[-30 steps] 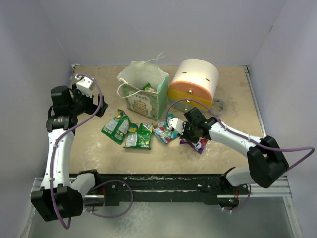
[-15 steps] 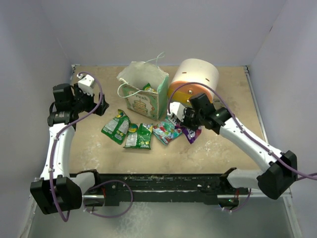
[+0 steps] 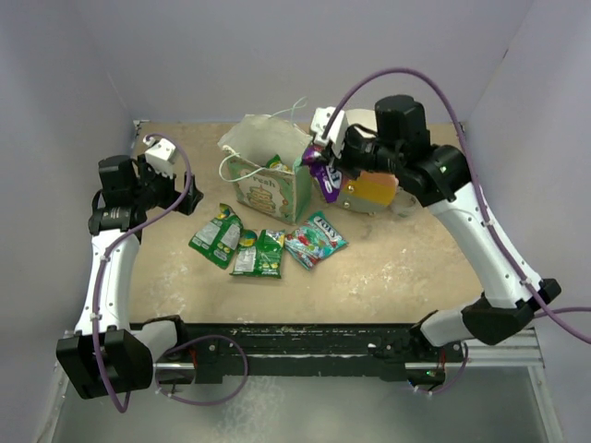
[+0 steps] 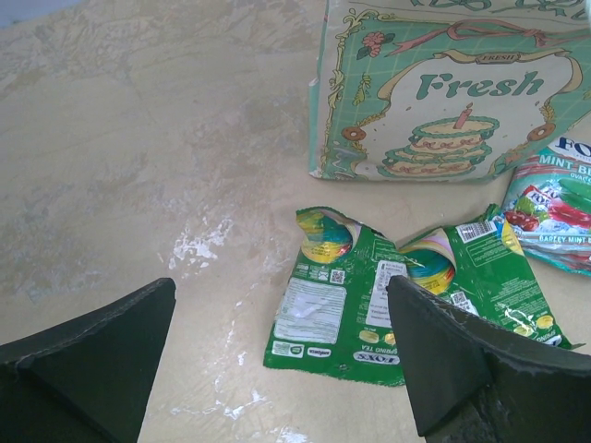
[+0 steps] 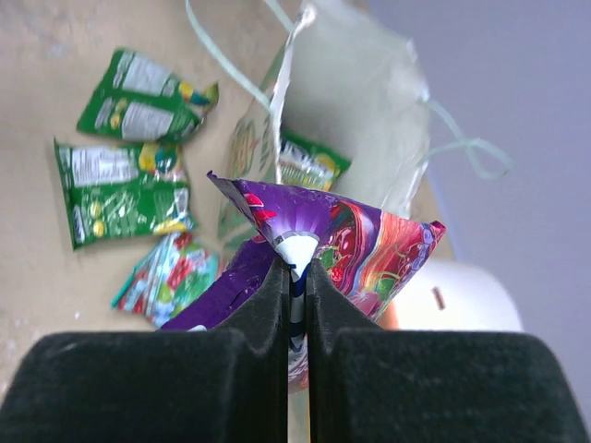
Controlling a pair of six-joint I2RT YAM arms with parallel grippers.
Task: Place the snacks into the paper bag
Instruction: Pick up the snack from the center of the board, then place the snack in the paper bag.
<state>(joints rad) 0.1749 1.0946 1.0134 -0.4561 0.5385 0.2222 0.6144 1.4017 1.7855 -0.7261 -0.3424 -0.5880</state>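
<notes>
The right gripper shifts left in the top view over the bag's opening next to release the purple packet [image 5: 355, 235], because it still hangs beside the bag's rim.
The pale green "Fresh" paper bag [image 3: 266, 173] stands open at the back middle, a green packet [image 3: 275, 163] showing inside it. My right gripper [image 3: 319, 164] is shut on a purple snack packet [image 5: 355, 235], held in the air by the bag's right rim. Three packets lie on the table in front of the bag: two green ones [image 3: 217, 236] [image 3: 259, 253] and a teal-red one [image 3: 315, 239]. My left gripper [image 3: 181, 198] is open and empty, low over the table left of the bag; the green packets [image 4: 337, 286] lie ahead of it.
The round white, orange and yellow drawer unit [image 3: 369, 185] stands right of the bag, partly behind my right arm. Low walls close the table at the back and sides.
My right gripper has lifted the purple packet off the table and carried it up and back to the bag's right rim. The left arm has barely moved.
</notes>
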